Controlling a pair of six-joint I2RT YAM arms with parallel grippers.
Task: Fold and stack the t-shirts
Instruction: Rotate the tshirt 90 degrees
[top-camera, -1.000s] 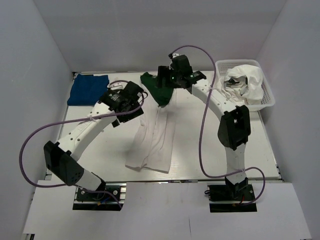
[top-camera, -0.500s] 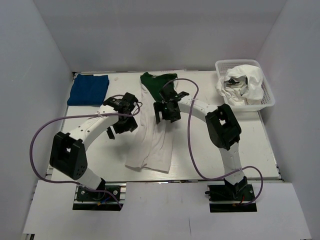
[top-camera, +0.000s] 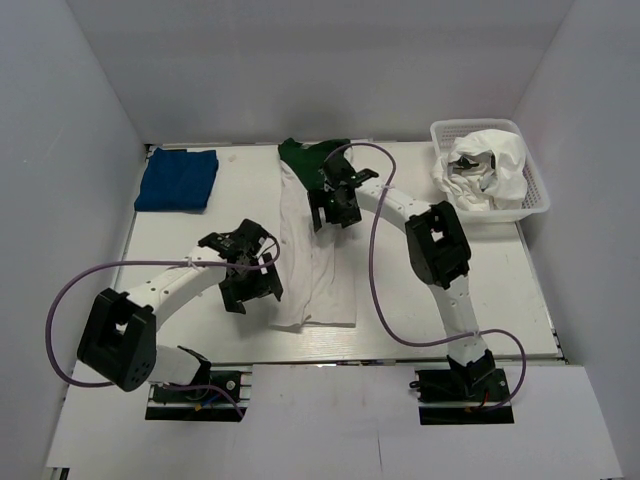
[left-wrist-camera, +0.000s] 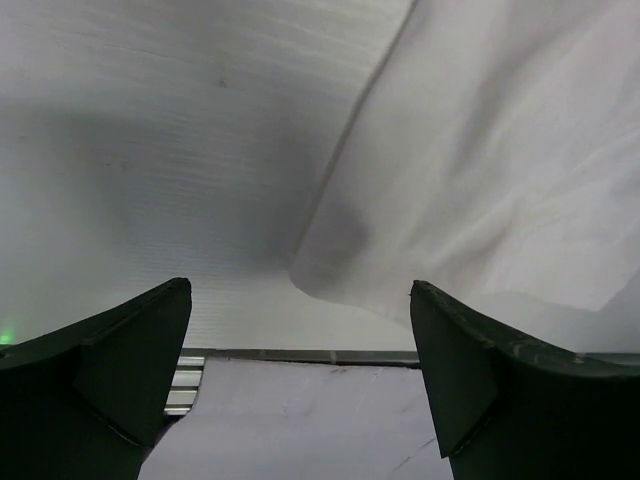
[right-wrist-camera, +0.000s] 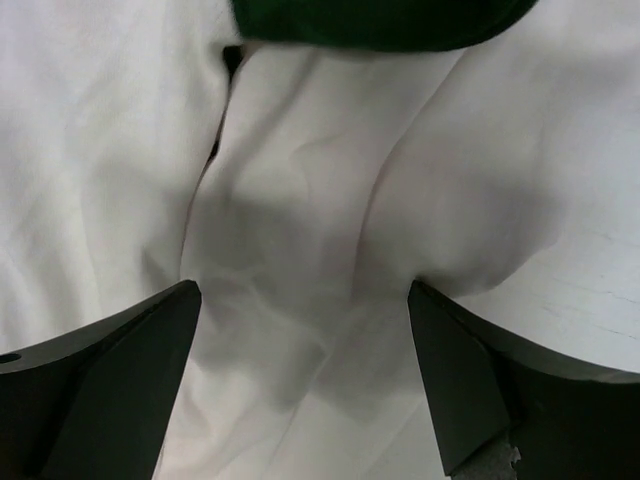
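Note:
The white hem corner (top-camera: 277, 325) (left-wrist-camera: 316, 275) lies below my left gripper, back toward my base, so next I need to bring the gripper's open fingers down and back around it.
A white tee with dark green sleeves (top-camera: 320, 270) lies in a long narrow strip down the middle of the table, its green part (top-camera: 305, 160) at the far end. A folded royal-blue tee (top-camera: 177, 179) rests at the far left. My left gripper (top-camera: 255, 285) hovers open just left of the strip's near end; its wrist view shows the white hem corner (left-wrist-camera: 330, 280) ahead of the empty jaws. My right gripper (top-camera: 335, 205) is open over the strip's upper part, white cloth (right-wrist-camera: 310, 250) and a green sleeve edge (right-wrist-camera: 380, 25) below it, nothing held.
A white basket (top-camera: 535, 195) at the far right holds crumpled white clothes (top-camera: 485, 165). White walls close in the table on three sides. The table's near edge (left-wrist-camera: 300, 355) runs just beyond the left fingers. Purple cables loop off both arms.
Both arms have come down and toward me along the white tee. The left gripper went from beside the strip's middle to its near end. The strip now lies straighter and flatter.

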